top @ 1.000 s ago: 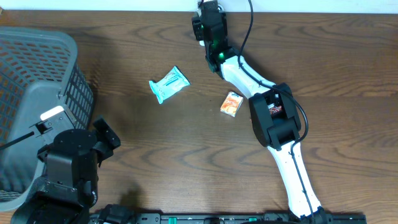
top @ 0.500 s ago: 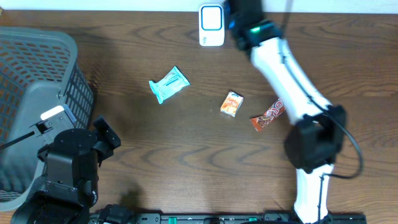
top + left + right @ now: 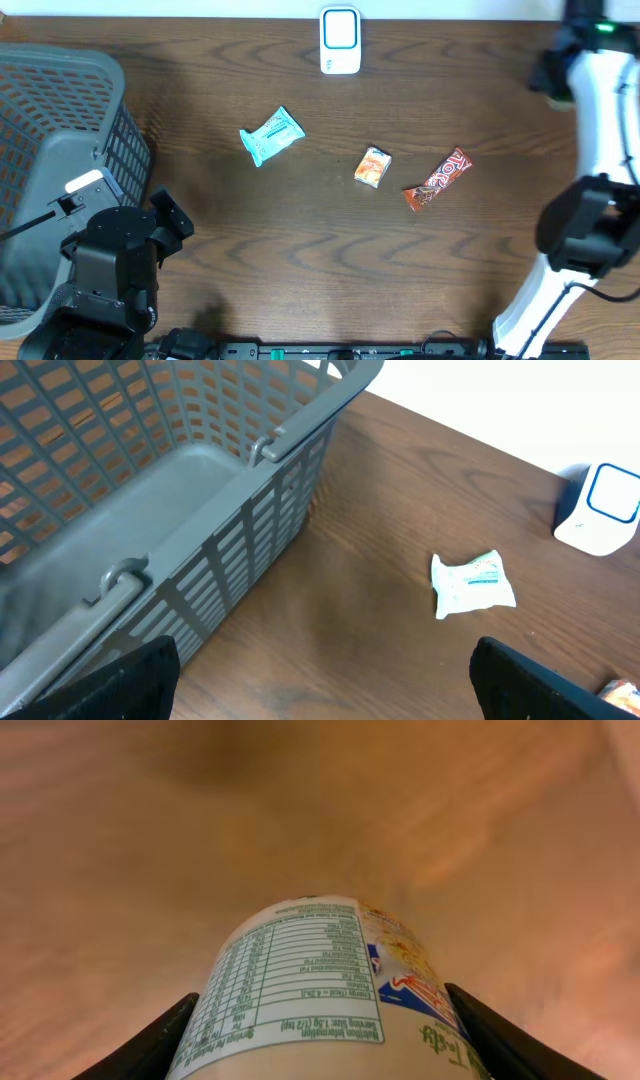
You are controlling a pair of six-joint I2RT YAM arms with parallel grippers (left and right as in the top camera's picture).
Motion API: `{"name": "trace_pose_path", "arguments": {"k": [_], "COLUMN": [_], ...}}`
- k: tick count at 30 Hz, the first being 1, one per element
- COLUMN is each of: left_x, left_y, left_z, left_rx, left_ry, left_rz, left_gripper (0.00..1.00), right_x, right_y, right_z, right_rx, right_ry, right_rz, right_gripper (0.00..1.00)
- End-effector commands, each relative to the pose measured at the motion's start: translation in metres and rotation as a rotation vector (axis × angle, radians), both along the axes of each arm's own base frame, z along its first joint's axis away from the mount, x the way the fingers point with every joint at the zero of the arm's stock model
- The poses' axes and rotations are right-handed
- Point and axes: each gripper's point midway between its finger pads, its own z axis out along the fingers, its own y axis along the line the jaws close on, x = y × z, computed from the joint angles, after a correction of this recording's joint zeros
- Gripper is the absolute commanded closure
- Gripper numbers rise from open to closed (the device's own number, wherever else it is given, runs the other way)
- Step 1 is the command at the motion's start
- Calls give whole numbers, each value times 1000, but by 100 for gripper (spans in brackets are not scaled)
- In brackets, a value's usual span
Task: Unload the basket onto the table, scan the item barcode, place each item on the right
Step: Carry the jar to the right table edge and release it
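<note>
The right gripper swings the container (image 3: 320, 1000) back and to the right in the overhead view next, then lowers it to the table.
A white cylindrical container (image 3: 320, 1000) with a nutrition table and a blue and red label fills the right wrist view. My right gripper (image 3: 320, 1045) is shut on it, one dark finger (image 3: 150, 1040) on each side. From overhead, the right gripper (image 3: 552, 72) sits at the far right edge of the table, and a bit of the container shows below it. The white scanner (image 3: 340, 40) with its blue-rimmed window stands at the back centre, also as the scanner (image 3: 600, 510) in the left wrist view. My left gripper (image 3: 325, 690) hangs open and empty over bare wood at the front left.
A grey mesh basket (image 3: 110, 120) stands at the left, and it takes up the left part of the left wrist view. A teal packet (image 3: 271, 135), a small orange box (image 3: 373, 167) and a red bar (image 3: 437, 179) lie mid-table.
My right arm has swung from the scanner at the back centre to the far right, uncovering the scanner and the red bar. The left arm has not moved.
</note>
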Motion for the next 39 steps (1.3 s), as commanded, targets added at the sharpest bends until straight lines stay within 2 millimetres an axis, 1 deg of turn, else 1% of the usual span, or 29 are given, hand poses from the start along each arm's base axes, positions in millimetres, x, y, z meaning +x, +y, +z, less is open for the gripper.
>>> {"name": "trace_pose_path", "arguments": {"k": [1, 4, 5, 8, 11, 13, 15, 17, 20, 23, 25, 31, 35, 39], "left_x": [0, 0, 0, 0, 0, 0, 0, 0, 0, 0, 0, 0, 0, 0], "left_y": [3, 3, 3, 3, 3, 3, 3, 3, 3, 3, 3, 3, 3, 3], "left_z": [-1, -1, -1, -1, -1, -1, -1, -1, -1, -1, -1, -1, -1, -1], "left_rx": [8, 8, 8, 8, 8, 8, 8, 8, 8, 8, 8, 8, 8, 8], "left_ry": [2, 2, 2, 2, 2, 2, 1, 2, 2, 2, 2, 2, 2, 2], "left_rz": [15, 15, 15, 15, 15, 15, 15, 15, 15, 15, 15, 15, 15, 15], "left_gripper": [7, 7, 7, 7, 7, 7, 7, 7, 7, 7, 7, 7, 7, 7], "right_x": [-29, -54, -62, -80, -100, -109, -120, -129, -137, -141, -140, -123, -123, -123], "right_y": [-40, -76, -91, -125, -164, -180, -198, -210, -222, -227, -228, -224, -224, -224], "right_z": [-3, -6, -6, -9, -19, -26, -37, -50, -68, -85, -93, -95, -95, -95], "right_rx": [113, 119, 117, 101, 91, 91, 94, 101, 111, 123, 134, 186, 186, 189], "right_ry": [-17, 2, 3, 4, -6, -7, 0, 15, 50, 76, 77, 12, 10, 14], "right_rz": [-188, -280, -313, -369, -460, -497, -536, -562, -563, -568, -569, -542, -541, -541], "right_gripper": [42, 41, 38, 33, 32, 32, 32, 32, 32, 33, 35, 34, 29, 27]}}
